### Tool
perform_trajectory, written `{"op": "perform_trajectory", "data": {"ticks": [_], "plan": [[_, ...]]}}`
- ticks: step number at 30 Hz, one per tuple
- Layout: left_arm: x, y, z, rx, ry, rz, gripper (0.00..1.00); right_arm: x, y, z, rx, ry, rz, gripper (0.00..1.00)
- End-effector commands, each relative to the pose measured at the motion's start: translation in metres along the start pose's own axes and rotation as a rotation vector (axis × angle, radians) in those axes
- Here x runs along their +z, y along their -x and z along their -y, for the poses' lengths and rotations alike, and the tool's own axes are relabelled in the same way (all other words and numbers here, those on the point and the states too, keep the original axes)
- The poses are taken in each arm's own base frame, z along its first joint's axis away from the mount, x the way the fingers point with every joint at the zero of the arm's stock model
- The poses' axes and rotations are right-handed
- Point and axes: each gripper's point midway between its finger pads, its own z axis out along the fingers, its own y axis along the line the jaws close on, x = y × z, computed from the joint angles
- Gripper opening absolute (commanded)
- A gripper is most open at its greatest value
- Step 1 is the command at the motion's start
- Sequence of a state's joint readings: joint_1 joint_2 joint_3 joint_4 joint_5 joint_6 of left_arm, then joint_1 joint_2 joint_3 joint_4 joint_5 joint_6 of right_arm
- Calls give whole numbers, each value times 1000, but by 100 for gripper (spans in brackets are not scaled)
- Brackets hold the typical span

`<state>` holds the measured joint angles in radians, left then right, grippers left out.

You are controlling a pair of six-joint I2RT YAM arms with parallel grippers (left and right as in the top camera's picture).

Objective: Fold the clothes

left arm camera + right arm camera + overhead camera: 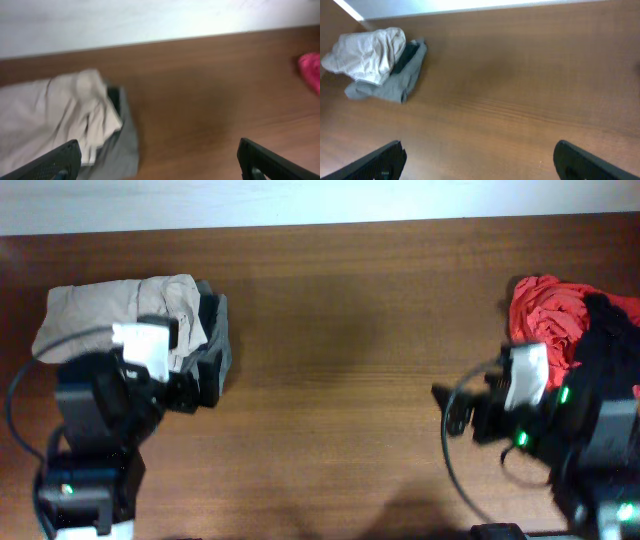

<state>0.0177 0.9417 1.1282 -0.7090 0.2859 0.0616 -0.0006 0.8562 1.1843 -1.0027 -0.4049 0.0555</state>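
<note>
I need to move my right gripper to its right in the overhead view next, and bring it down onto the fold.
The clothes (612,328) show as a dark black heap at the far right edge of the table, lying against a red-orange garment and partly hidden behind my right arm. My right gripper (456,410) is to the left of that heap, over bare wood, and is open; in the right wrist view my right gripper (480,164) has only table between its fingers. My left gripper (203,380) is at the left of the table, beside a beige and grey pile. It is open, and my left gripper (160,167) holds nothing.
A beige garment (115,312) lies on a grey one (218,340) at the back left; the same beige garment (367,52) shows in the right wrist view. The red-orange garment (545,315) sits at the back right. The wooden table (350,330) ends at a white wall along the far edge.
</note>
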Motion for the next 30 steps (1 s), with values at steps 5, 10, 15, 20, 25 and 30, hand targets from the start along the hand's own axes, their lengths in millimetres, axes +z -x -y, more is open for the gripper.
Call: {"op": "perform_trajectory", "data": {"ticks": [5,10,15,20,25,30], "plan": [[12,15,23,-16,-163,-22,99,27,6,41,142,-167,-275,99],[28,-16,6,-61,-82,-163,99,28,6,129,408,-476,-321,99],[40,-36,-7,-85,-30,-255,99,14,-9,209,719,-633,-300,99],[47,-37,-9,-87,-30,-261,99,-5,-39,278,996,-734,-265,99],[49,-28,-10,-76,-27,-226,99,-8,-48,340,1075,-767,-172,92],[49,-28,-10,-76,-27,-226,99,9,-57,379,1067,-805,-154,91]]}}
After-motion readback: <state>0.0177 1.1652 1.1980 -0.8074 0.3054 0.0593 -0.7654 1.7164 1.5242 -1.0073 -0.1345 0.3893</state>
